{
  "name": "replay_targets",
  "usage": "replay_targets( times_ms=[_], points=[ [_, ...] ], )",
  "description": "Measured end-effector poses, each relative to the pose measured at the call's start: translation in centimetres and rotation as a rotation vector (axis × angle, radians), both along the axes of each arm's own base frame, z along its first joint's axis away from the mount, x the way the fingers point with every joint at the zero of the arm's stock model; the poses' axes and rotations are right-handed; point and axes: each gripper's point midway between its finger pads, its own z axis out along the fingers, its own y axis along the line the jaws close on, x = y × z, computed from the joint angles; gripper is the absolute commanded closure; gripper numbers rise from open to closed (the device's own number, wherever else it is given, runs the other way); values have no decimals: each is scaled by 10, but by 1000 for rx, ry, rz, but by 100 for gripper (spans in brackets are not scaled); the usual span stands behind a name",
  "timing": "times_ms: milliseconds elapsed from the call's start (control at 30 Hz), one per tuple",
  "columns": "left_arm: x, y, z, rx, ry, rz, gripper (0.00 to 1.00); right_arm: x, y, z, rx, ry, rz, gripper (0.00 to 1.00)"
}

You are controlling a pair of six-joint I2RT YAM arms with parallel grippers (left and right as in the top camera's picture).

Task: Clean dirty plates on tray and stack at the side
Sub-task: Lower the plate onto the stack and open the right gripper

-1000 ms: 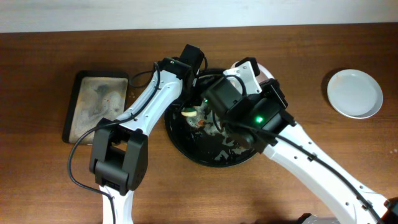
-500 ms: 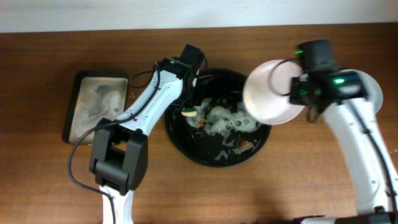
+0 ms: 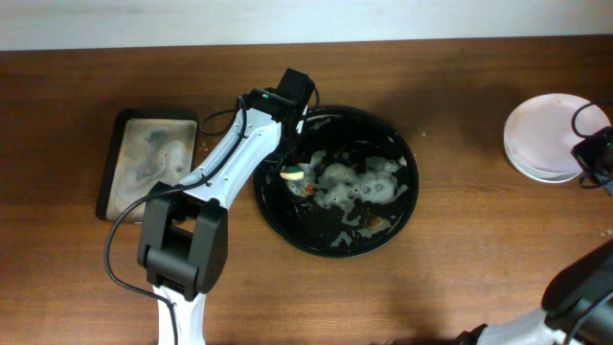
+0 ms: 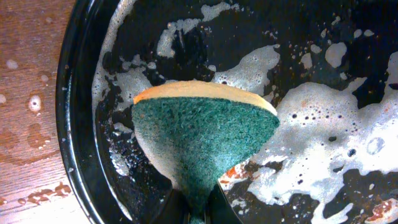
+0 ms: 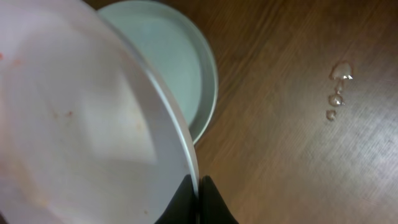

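The right gripper lowers the white plate onto the mint-white plate [image 5: 168, 56] next, then releases the white plate's rim.
The round black tray [image 3: 400, 213] sits mid-table, covered in soap foam with orange-red sauce specks, and holds no plate. My left gripper [image 4: 198, 208] is shut on a green-and-yellow sponge [image 4: 202, 134] held over the tray's left inner side [image 4: 78, 134]; the sponge shows in the overhead view [image 3: 292, 173] too. My right gripper [image 5: 200, 193] is shut on the rim of a white plate [image 5: 81, 137] and holds it just above a pale mint-white plate [image 5: 168, 56] lying on the table. Both plates [image 3: 546, 134] lie at the far right edge in the overhead view.
A rectangular dark sponge tray [image 3: 110, 168] with soapy residue lies at the left. Water drops [image 5: 337, 87] sit on the wood right of the plates, and more drops [image 4: 31, 102] lie left of the black tray.
My right arm has lifted the white plate out of the black tray and carried it right, over the plate at the table's right edge. The left arm has stayed still.
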Motion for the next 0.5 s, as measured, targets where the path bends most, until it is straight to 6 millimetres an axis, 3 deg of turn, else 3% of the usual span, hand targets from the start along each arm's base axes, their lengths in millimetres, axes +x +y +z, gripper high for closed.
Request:
replay_targets(
  times_ms=[100, 200, 233, 300, 367, 400, 500],
  points=[
    [0, 0, 0, 0, 1, 0, 100, 15, -20, -30, 21, -25, -25, 96],
    [0, 0, 0, 0, 0, 0, 100, 25, -24, -52, 52, -35, -25, 96],
    [0, 0, 0, 0, 0, 0, 100, 26, -23, -59, 66, -30, -27, 92],
    [0, 0, 0, 0, 0, 0, 100, 27, -21, -72, 96, -20, -36, 69],
    [0, 0, 0, 0, 1, 0, 100, 28, -21, -76, 102, -18, -42, 55],
    [0, 0, 0, 0, 1, 0, 100, 28, -23, -76, 95, -16, -37, 50],
    [-1, -2, 0, -9, 5, -2, 100, 29, -26, -75, 79, -20, -35, 48]
  ],
)
